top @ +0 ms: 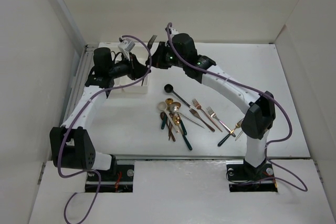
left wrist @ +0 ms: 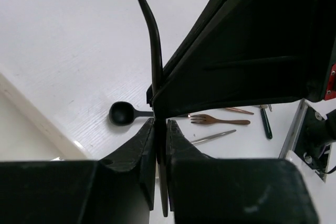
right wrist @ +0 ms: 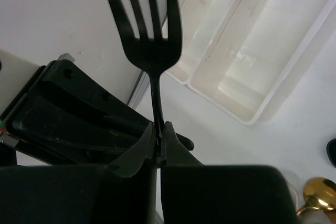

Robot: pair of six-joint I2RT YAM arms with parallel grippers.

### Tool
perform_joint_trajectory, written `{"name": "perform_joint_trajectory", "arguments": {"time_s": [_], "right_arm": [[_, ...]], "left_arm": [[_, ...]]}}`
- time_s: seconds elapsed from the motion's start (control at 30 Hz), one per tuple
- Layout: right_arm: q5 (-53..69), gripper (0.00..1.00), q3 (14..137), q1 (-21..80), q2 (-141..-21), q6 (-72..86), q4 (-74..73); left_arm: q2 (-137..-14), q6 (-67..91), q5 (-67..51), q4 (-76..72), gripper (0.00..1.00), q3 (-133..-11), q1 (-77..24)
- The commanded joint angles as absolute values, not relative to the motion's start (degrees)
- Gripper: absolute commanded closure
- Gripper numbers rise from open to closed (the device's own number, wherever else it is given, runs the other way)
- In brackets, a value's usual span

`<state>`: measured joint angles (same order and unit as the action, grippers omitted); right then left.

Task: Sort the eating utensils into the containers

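I will next turn my left gripper to the left in the top view, over the empty bin by the bar below, and then lower it and let go of the fork.
A black fork is held in the air between both arms, tines up; in the top view it stands above the bins' far end. My right gripper is shut on its handle. My left gripper is shut on the same handle, with the right gripper's body right beside it. In the top view the left gripper and the right gripper meet tip to tip. Two white bins lie side by side below; both look empty.
The bins sit partly under the left arm. A black spoon, gold spoons, copper forks and a teal-handled fork lie mid-table. The black spoon and a copper fork show below the left gripper. White walls stand all round.
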<state>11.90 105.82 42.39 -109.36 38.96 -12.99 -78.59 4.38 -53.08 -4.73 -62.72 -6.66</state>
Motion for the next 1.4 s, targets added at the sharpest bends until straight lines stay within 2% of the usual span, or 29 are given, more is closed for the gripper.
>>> {"name": "perform_joint_trajectory", "arguments": {"time_s": [0.0, 0.17, 0.2, 0.23, 0.27, 0.3, 0.37, 0.43, 0.5, 0.63, 0.73, 0.87, 0.9, 0.93, 1.0, 1.03, 1.1, 1.17, 1.2, 1.27, 1.37], "right_arm": [[14.15, 1.00, 108.54, 42.89, -108.46, 38.85, -8.88], [15.73, 0.99, 109.07, 42.11, -110.39, 38.85, -8.88], [16.34, 0.90, 109.07, 41.58, -110.39, 38.85, -8.88], [16.87, 0.57, 109.07, 41.05, -110.39, 38.85, -8.88], [17.40, 0.41, 109.07, 39.74, -110.39, 38.85, -8.88], [17.40, 0.31, 109.07, 38.94, -110.39, 38.85, -10.79], [14.35, 0.20, 108.46, 37.01, -108.55, 38.85, -14.05], [11.44, 0.17, 105.92, 34.02, -105.32, 37.71, -19.49], [5.06, 0.06, 102.85, 31.22, -103.19, 36.39, -24.58], [-3.06, 0.05, 96.10, 26.91, -99.85, 34.89, -39.34], [-7.46, 0.04, 88.37, 23.92, -96.42, 34.89, -42.79], [-6.95, 0.04, 78.00, 19.09, -92.29, 36.73, -43.95], [-6.94, 0.06, 76.13, 18.20, -90.89, 37.70, -43.95], [-6.94, 0.13, 74.46, 17.50, -90.36, 38.23, -43.95], [-7.55, 0.20, 70.50, 16.88, -89.30, 39.72, -45.70], [-8.34, 0.26, 69.27, 16.88, -88.51, 41.47, -46.23], [-8.35, 0.30, 65.59, 16.88, -87.64, 42.88, -47.37], [-8.88, 0.38, 63.20, 16.27, -85.96, 44.47, -48.86], [-8.88, 0.41, 60.93, 15.56, -85.35, 44.47, -49.39], [-8.35, 0.44, 58.63, 14.69, -82.98, 46.05, -50.27], [-6.33, 0.47, 53.28, 12.49, -79.64, 47.98, -50.89]], "left_arm": [[-77.87, 5.88, -53.18, -8.70, 1.00, -63.46, -6.68], [-78.40, 6.42, -49.41, -8.70, 1.00, -63.46, -6.68], [-78.40, 6.42, -47.83, -8.70, 1.00, -63.46, -6.16], [-78.40, 6.42, -44.16, -8.09, 1.00, -63.46, -5.20], [-78.40, 6.42, -41.95, -7.56, 1.00, -63.46, -4.49], [-79.01, 5.55, -39.40, -7.04, 1.00, -63.46, -3.70], [-79.54, 2.21, -29.08, -4.75, 1.00, -64.77, -1.33], [-80.94, -2.00, -22.09, -4.14, 1.00, -65.82, 0.26], [-82.79, -9.47, -12.43, -6.49, 1.00, -65.83, 2.02], [-87.44, -17.83, -2.82, -13.44, 1.00, -64.78, 3.86], [-91.66, -21.09, -2.81, -16.87, 1.00, -65.38, 3.87], [-98.34, -23.46, -1.76, -16.35, 1.00, -71.52, 3.87], [-99.39, -23.47, -1.76, -14.69, 1.00, -72.41, 3.87], [-100.19, -23.47, -0.63, -14.68, 1.00, -72.42, 3.87], [-100.72, -22.68, 0.87, -13.97, 1.00, -71.46, 3.87], [-100.72, -21.54, 2.53, -14.67, 0.82, -70.76, 3.87], [-100.72, -21.53, 3.08, -14.68, 0.66, -68.65, 3.87], [-100.72, -19.96, 3.08, -13.98, 0.52, -68.64, 3.87], [-100.72, -19.26, 3.08, -13.45, 0.39, -68.64, 3.87], [-100.11, -18.11, 2.29, -12.23, 0.30, -68.64, 3.87], [-99.58, -15.56, 1.58, -10.38, 0.24, -71.62, 3.87]]}}
